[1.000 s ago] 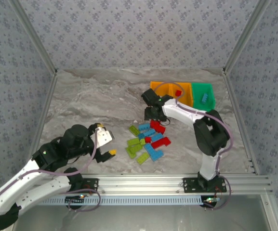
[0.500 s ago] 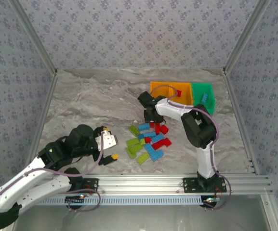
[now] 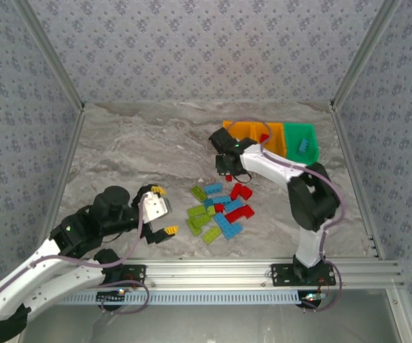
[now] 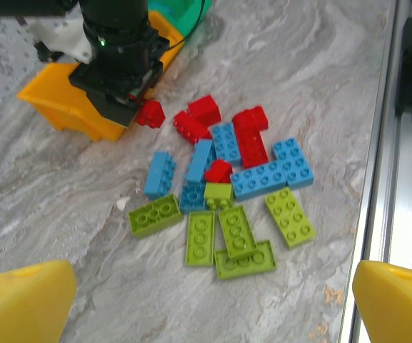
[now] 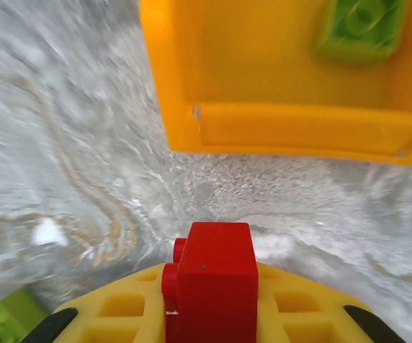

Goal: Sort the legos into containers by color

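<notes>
My right gripper will next move up and outward to release over the second orange container, the right-hand one already holding a red brick.
A pile of red, light blue and lime green legos [image 3: 220,211] lies at the table's middle, also the legos [image 4: 227,193] in the left wrist view. My right gripper [image 3: 227,170] is shut on a small red brick [image 3: 228,177], held just above the table beside the left orange container [image 3: 235,129]. The right wrist view shows that red brick [image 5: 216,271] in the right gripper [image 5: 213,321], facing the orange container's wall [image 5: 291,128], with a lime green brick [image 5: 363,28] inside. My left gripper [image 3: 164,210] hangs open left of the pile, nothing between its fingers.
A second orange container [image 3: 275,143] holding a red brick and a green container [image 3: 297,134] holding a blue brick stand side by side at the back right. Bare marble lies left of the pile. Metal rails run along the near edge.
My right gripper has shut on the red brick at the pile's back edge and carried it up toward the orange container. The left arm has shifted a little nearer the front.
</notes>
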